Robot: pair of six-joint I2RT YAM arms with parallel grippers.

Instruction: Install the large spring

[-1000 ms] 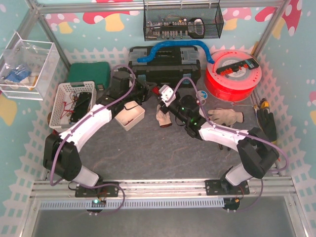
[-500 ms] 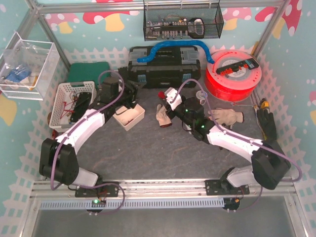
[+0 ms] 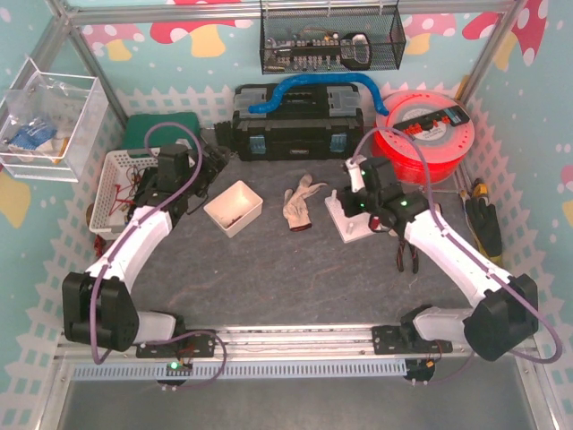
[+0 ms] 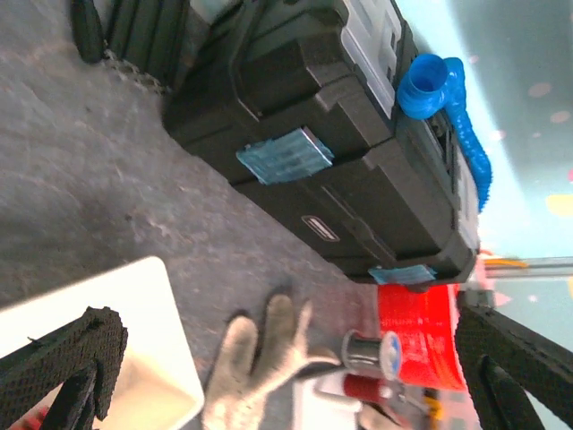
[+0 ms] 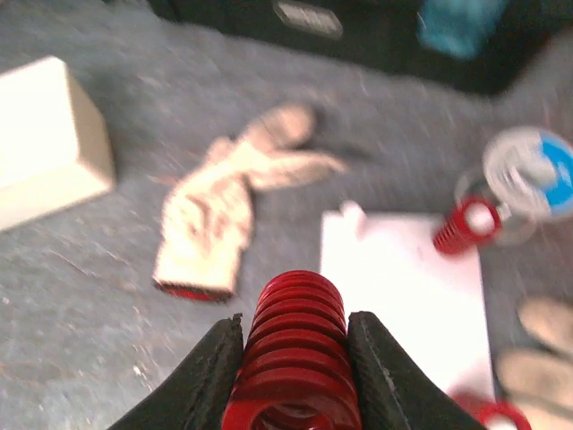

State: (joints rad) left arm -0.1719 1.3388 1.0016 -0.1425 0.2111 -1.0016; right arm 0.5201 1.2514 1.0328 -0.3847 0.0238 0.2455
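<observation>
I will lower my right gripper and draw it back to release the large spring around the bare near peg, which stands below the gripper on the plate.
The large spring, a thick red coil, sits between the fingers of my right gripper, which is shut on it. Just beyond it lies a white base plate with a smaller red spring standing at its far corner. From above, my right gripper hovers at the right edge of that plate. My left gripper is open and holds nothing, off to the left near the basket. Its fingers stand wide at the edges of the left wrist view.
A black toolbox with a blue hose stands at the back, beside a red filament spool. A work glove and a small white box lie mid-table. A white basket is at left. Pliers lie right.
My left gripper has opened and drawn back left, away from the right gripper. The right arm has swung right with the spring, to the white plate.
</observation>
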